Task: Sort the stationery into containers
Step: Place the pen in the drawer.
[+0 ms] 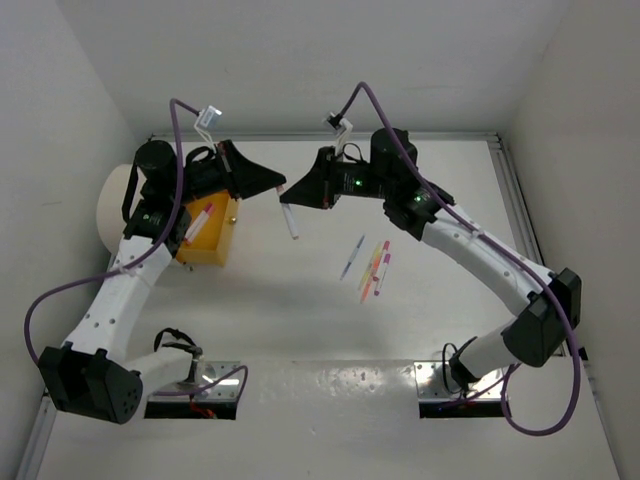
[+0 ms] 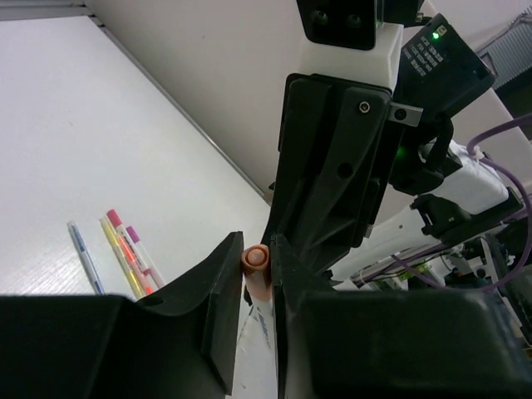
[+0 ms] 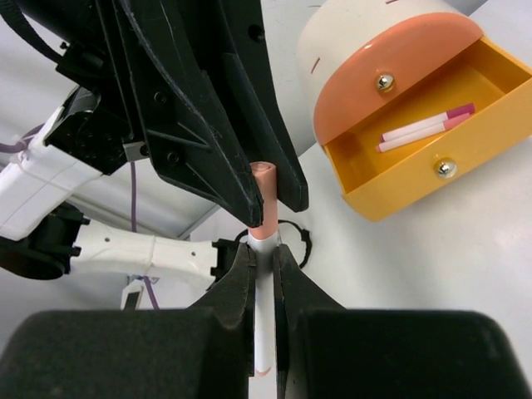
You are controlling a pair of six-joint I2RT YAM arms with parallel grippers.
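Observation:
My left gripper swings to the left in the top view next, turning downward, and lowers over the open bin (image 1: 208, 228), which already holds similar pens.
A white pen (image 3: 264, 287) with a peach cap (image 2: 256, 260) hangs in mid-air between my two grippers. My left gripper (image 2: 258, 249) is shut on the cap end. My right gripper (image 3: 264, 253) is shut on the white barrel just below it. In the top view the two grippers, left (image 1: 281, 188) and right (image 1: 287, 199), meet tip to tip, and the pen (image 1: 292, 225) sticks out below them. To the left stands an open yellow-orange bin (image 1: 222, 250) with pink-white pens (image 3: 424, 127) in it. It is attached to the white drum (image 1: 113, 205).
A blue pen (image 1: 352, 256), a yellow and an orange pen (image 1: 371, 270) and a pink pen (image 1: 383, 264) lie together on the table right of centre. The drum's orange face (image 3: 391, 71) sits above the bin. White walls close in the back and both sides.

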